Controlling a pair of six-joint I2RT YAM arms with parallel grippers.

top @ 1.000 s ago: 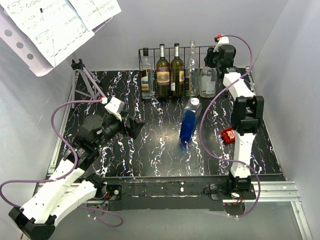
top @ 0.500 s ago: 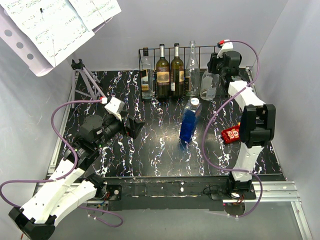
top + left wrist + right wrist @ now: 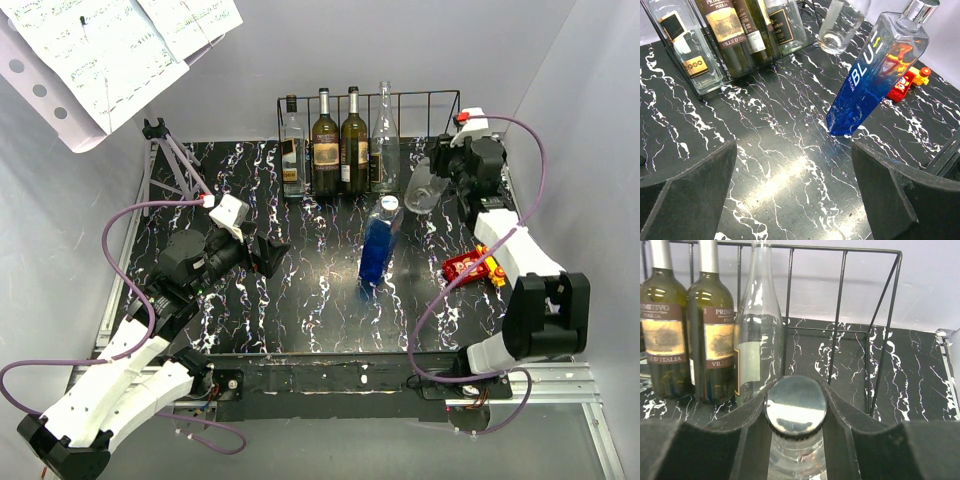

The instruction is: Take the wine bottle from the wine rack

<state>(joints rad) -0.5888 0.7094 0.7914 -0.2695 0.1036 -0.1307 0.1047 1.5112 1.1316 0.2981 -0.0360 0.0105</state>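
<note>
The spot [image 3: 419, 264] beside the blue bottle has room on the empty table. My right gripper will next bring the clear bottle back and down there from the rack.
The wine rack [image 3: 441, 96], a low basket of black wire, stands at the back of the table. A squat clear wine bottle [image 3: 424, 187] with a silver cap [image 3: 795, 405] hangs tilted just in front of the rack's right end, outside the wires. My right gripper [image 3: 449, 166] is shut on its neck below the cap, and the right wrist view shows both pads [image 3: 842, 407] pressing on it. The rack's bars [image 3: 839, 315] show behind it. My left gripper [image 3: 268, 254] stands wide open over the bare table at mid left, with nothing between its fingers [image 3: 690, 195].
Still in the rack are a square clear bottle [image 3: 292, 150], two dark green bottles [image 3: 326, 145] and a tall clear one [image 3: 384, 135]. A blue bottle [image 3: 378, 245] stands at mid table, and a red toy [image 3: 470, 268] lies to its right. A music stand [image 3: 172, 160] occupies the back left.
My right arm has drawn back from the rack toward the near right, bringing the clear bottle out of the rack's right end and tilting it. The left arm has not moved.
</note>
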